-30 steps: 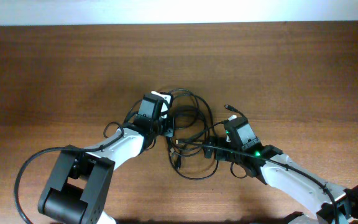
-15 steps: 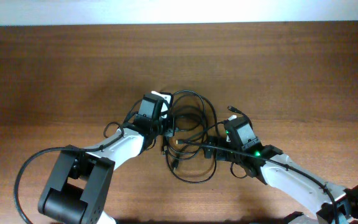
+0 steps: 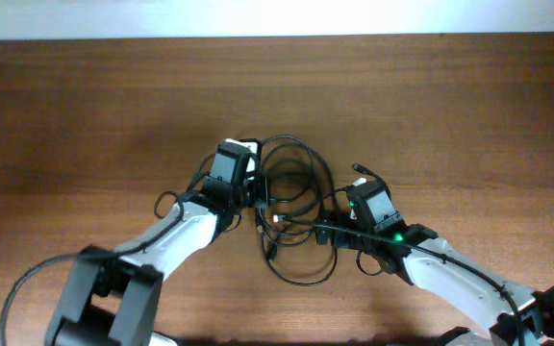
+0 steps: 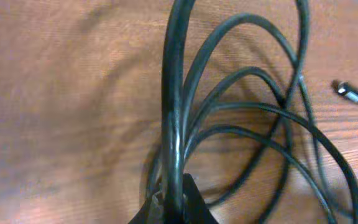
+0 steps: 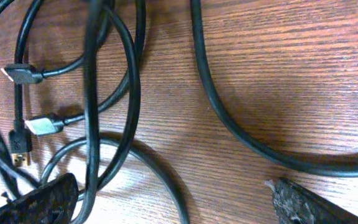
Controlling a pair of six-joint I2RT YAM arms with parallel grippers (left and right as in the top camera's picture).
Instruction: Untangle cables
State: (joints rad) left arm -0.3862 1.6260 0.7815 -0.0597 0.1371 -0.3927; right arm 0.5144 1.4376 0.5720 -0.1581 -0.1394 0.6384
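Observation:
I should next lift my left gripper almost straight up, high above the table (image 3: 223, 129) (image 4: 98, 74), then let go of the black cord, because its loops lie crossed and bunched together.
The cables (image 3: 296, 183) lie as a tangle of thin black loops in the middle of the table, between my two arms. My left gripper (image 3: 259, 197) is at the tangle's left edge. In the left wrist view it (image 4: 174, 202) is shut on one black cord (image 4: 173, 106), which runs straight up from the jaws, with more loops spread to the right. My right gripper (image 3: 323, 231) is at the tangle's right edge. In the right wrist view it (image 5: 173, 198) is open wide over several cords (image 5: 92, 93), with one loop lying between the fingers.
Small plug ends lie in the tangle: a silver one (image 5: 42, 126), a black one (image 5: 18, 74) and a gold-tipped one (image 5: 18, 149). Another metal-tipped plug (image 4: 347, 92) lies off to the right. The brown wooden table (image 3: 85, 106) ends at a white wall edge (image 3: 277, 19) at the back.
My left arm has shifted slightly up and left, still holding its cord, and the upper loops have spread a little. The right arm has not moved.

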